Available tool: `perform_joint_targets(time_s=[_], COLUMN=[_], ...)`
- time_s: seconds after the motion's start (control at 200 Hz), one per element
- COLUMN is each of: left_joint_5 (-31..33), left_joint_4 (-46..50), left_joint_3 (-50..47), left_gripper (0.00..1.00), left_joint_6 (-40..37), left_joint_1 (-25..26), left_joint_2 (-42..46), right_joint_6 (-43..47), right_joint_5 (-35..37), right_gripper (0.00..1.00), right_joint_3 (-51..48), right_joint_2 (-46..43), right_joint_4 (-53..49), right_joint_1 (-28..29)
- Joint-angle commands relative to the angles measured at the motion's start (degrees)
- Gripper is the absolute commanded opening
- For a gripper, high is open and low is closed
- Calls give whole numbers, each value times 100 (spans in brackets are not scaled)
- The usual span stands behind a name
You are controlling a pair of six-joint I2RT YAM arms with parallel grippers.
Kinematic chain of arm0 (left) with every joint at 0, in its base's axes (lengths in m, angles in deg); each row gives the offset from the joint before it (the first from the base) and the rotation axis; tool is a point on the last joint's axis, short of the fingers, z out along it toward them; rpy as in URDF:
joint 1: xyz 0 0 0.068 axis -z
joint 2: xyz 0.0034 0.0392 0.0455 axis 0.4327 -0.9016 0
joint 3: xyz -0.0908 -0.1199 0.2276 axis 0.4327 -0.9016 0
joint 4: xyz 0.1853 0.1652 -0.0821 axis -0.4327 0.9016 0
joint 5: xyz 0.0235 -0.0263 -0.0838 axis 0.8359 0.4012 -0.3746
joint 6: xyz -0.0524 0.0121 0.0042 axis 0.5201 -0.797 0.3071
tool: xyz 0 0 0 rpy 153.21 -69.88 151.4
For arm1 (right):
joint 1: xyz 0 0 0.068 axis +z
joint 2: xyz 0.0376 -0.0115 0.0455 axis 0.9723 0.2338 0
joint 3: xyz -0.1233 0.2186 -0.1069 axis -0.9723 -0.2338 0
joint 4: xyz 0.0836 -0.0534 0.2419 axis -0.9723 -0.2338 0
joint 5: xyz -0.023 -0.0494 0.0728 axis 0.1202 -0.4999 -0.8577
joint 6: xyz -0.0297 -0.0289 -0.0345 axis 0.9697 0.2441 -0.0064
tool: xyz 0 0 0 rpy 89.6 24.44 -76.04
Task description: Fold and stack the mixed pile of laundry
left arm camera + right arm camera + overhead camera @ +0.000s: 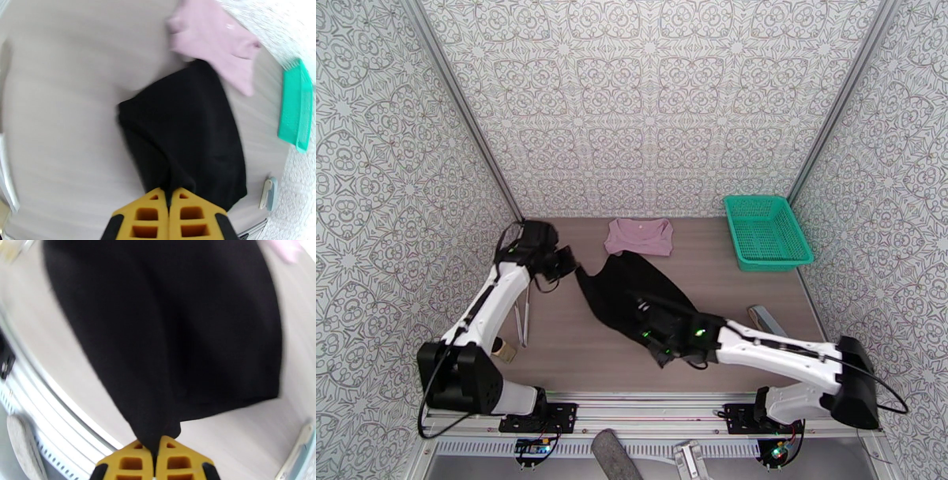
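My right gripper moves outward and down over the garment's loose corner next and releases the near end of the garment. That corner lies on the tabletop on the basket side.
The black garment (628, 292) hangs stretched and lifted between my two grippers over the middle of the table. My left gripper (569, 264) is shut on its far left corner; in the left wrist view the yellow fingers (189, 217) pinch black cloth (185, 130). My right gripper (665, 347) is shut on the near end of the garment, and the right wrist view has the cloth (170, 327) running down into the closed fingers (181, 463). The mauve-pink shirt (638, 237) lies flat at the back of the table, just beyond the black garment, also seen as a pink shirt (217, 43).
A teal mesh basket (766, 231) stands at the back right. A thin metal tool (523, 316) lies beside the left arm, with a small tan object (504, 350) near its base. A grey flat object (766, 320) lies by the right arm. Patterned walls close in three sides.
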Motion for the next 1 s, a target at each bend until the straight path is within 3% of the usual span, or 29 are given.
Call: perform_joint_targets(time_s=[0.0,0.215,0.545,0.995], left_joint_5=[-25,-13,63,134], left_joint_4=[133,178,995,781], left_joint_3=[710,2293,4911,5556], left_gripper=[0,0,0,0], left_joint_6=[47,43,30,187], left_joint_1=[379,843,1003,942], left_joint_2=[-619,-2149,-4409,-5463], right_joint_6=[-34,88,-65,-432], right_joint_5=[369,618,895,1450], right_gripper=[0,0,0,0], right_joint_3=[-272,-540,-719,-626], right_joint_2=[-173,-54,517,1548], right_joint_4=[-186,-35,511,1061], right_joint_1=[-376,-1130,-1740,-2165])
